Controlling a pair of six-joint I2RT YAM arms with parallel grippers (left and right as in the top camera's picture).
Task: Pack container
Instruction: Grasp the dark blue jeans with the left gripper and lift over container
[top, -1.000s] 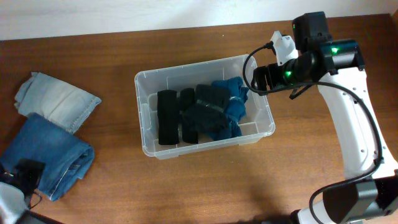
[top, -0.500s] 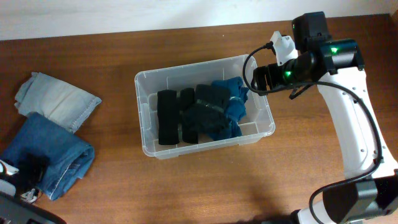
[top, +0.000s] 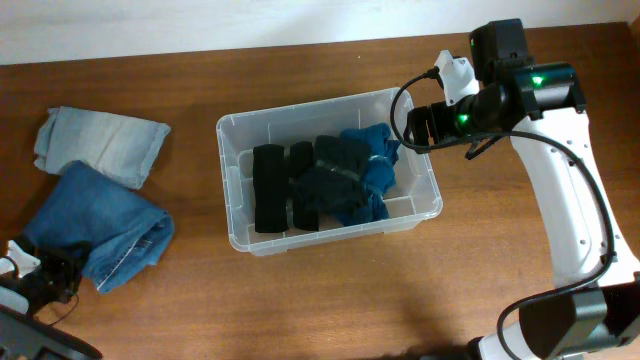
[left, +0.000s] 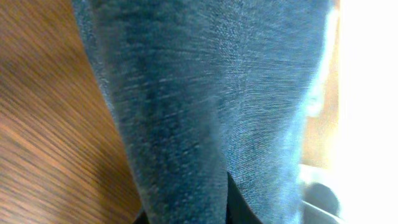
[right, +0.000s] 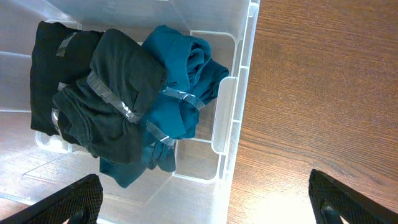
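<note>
The dark blue jeans need to be packed, so my left gripper should first lift them outward over the container's rim and then lower them over the black clothes.
The clear plastic container (top: 331, 230) stands mid-table and holds folded black clothes (top: 270, 188) and a teal garment (top: 375, 165). Over its right end hovers my right gripper (top: 413, 125), open, its dark fingertips (right: 74, 199) wide apart with only the container rim (right: 245, 74) and teal garment (right: 177, 93) below them. At the table's front left, my left gripper (top: 45, 275) is shut on the edge of the dark blue jeans (top: 105, 230). In the left wrist view the blue jeans (left: 205, 93) fill the frame and run down between the jaws of my left gripper (left: 193, 214).
A folded pair of light blue jeans (top: 100, 145) lies at the far left, touching the dark pair. The right arm's white links (top: 565, 190) run along the table's right side. Bare wooden table (top: 330, 310) lies in front of the container.
My left gripper has shut on the dark jeans, which have bunched up and shifted right. The light jeans shifted a little as well. The right arm has not moved.
</note>
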